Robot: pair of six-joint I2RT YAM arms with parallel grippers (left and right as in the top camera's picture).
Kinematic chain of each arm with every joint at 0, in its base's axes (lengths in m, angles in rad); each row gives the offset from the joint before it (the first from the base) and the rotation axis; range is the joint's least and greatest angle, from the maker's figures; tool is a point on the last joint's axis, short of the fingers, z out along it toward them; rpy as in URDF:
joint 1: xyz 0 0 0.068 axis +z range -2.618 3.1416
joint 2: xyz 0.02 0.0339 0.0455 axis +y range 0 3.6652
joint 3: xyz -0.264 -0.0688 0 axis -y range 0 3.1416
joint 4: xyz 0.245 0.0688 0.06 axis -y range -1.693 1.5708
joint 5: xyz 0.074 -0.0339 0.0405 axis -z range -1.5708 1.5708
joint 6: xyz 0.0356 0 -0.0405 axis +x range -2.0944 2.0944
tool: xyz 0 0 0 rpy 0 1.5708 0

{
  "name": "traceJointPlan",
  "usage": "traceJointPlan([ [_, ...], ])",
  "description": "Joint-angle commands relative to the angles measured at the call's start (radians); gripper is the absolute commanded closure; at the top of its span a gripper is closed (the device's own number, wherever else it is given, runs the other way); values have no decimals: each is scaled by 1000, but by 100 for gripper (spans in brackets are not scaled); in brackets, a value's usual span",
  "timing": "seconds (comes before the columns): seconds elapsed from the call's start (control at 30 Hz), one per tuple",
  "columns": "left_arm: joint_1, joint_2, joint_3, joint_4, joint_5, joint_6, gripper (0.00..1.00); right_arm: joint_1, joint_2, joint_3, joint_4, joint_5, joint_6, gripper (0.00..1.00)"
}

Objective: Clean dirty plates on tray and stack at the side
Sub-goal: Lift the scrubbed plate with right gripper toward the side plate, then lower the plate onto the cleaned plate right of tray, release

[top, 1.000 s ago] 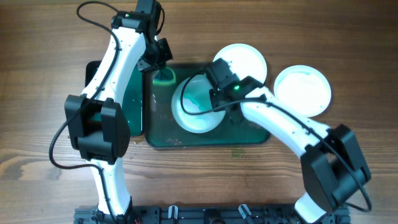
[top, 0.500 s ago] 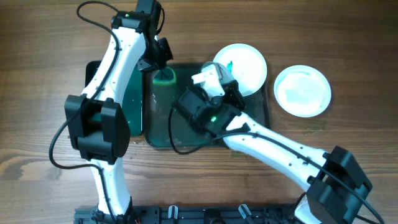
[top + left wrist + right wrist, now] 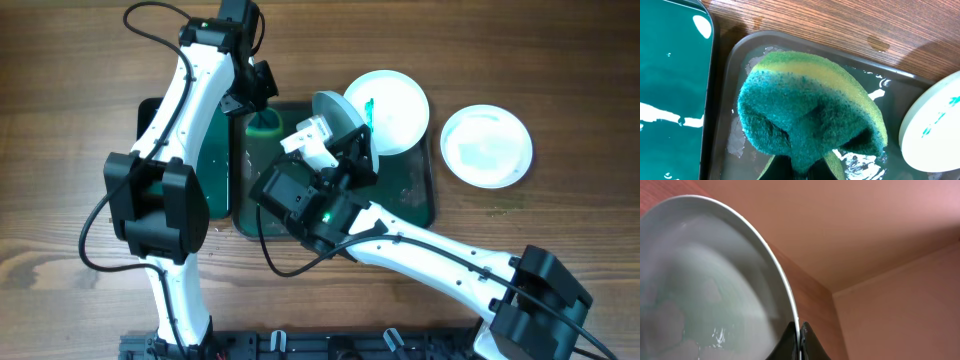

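Next, my right gripper levels the tilted plate while swinging it toward the third plate (image 3: 486, 146), which lies below it and to its right in the overhead view. Then it lowers the held plate onto the third plate and releases it.
My right gripper (image 3: 800, 330) is shut on the rim of a plate (image 3: 705, 280) and holds it tilted on edge above the dark green tray (image 3: 410, 205); overhead the raised plate (image 3: 340, 118) shows edge-on. A second plate (image 3: 392, 108) with a green streak lies at the tray's far right edge. A third plate (image 3: 487, 146) sits on the table to the right. My left gripper (image 3: 805, 170) is shut on a green and yellow sponge (image 3: 810, 107), pressed into the wet tray's far left corner (image 3: 735, 75); the streaked plate's rim (image 3: 935, 125) shows at right.
A smaller deep green tray (image 3: 215, 170) lies left of the main tray, partly under my left arm; it also shows in the left wrist view (image 3: 670, 75). Wooden table (image 3: 60, 120) all around. My right arm stretches across the main tray.
My right arm has lifted the plate off the tray and tipped it up on edge, swinging its wrist leftward over the tray. The left arm and sponge have not moved.
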Motion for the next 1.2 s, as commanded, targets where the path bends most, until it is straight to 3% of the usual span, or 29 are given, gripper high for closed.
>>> traceJointPlan([
  [0.0,-2,3,14,3,15,20,96,2,-31,3,9,65,-29,96],
  [0.2,-2,3,14,3,15,19,96,1,-31,3,6,-10,-29,96],
  [0.33,-2,3,14,3,15,20,96,-5,-31,3,-38,-279,-5,96],
  [0.53,-2,3,14,3,8,20,96,-101,-35,3,-88,-785,160,96],
  [0.9,-2,3,14,3,8,19,96,-542,-121,3,-82,-1576,191,96],
  [1.17,-2,3,14,3,8,20,96,-889,-155,3,-139,-1715,237,96],
])
